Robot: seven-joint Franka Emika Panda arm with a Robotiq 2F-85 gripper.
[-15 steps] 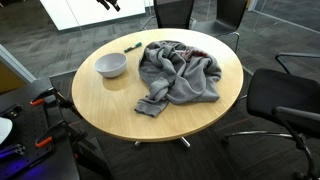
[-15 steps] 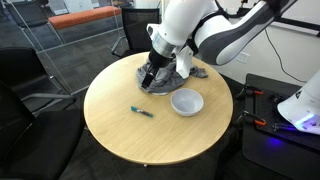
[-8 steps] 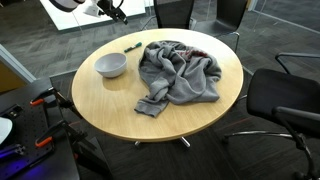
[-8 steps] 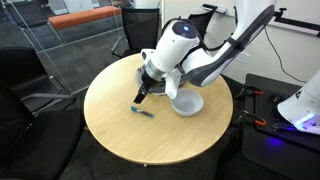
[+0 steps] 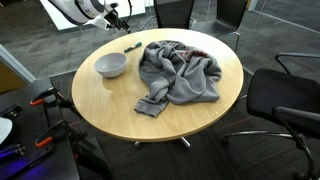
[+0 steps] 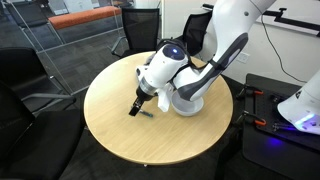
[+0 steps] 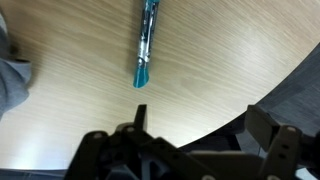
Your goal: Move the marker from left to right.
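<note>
My gripper turns slightly next and lowers, centring the gap between its fingers over the marker's near end (image 5: 139, 44) (image 7: 141, 77), which lies ahead of one finger.
The marker (image 7: 146, 45), a thin teal stick with a dark end, lies on the round wooden table (image 7: 230, 60) just ahead of my fingers in the wrist view. It also shows in both exterior views (image 5: 131, 46) (image 6: 147, 113), between the table edge and the white bowl (image 5: 111, 65). My gripper (image 6: 135, 107) hangs low over the table right beside the marker, open and empty, with its fingers (image 7: 200, 130) spread at the bottom of the wrist view. In an exterior view it shows at the top edge (image 5: 118, 17). The arm hides part of the bowl (image 6: 192, 104) in an exterior view.
A crumpled grey cloth (image 5: 180, 72) covers the table's middle and reaches the left edge of the wrist view (image 7: 10, 72). Black office chairs (image 5: 290, 100) (image 5: 175, 12) stand around the table. The table edge is close to the marker.
The arm has moved a little across and down towards the marker. The gripper is now much lower. The marker, bowl and cloth have not moved.
</note>
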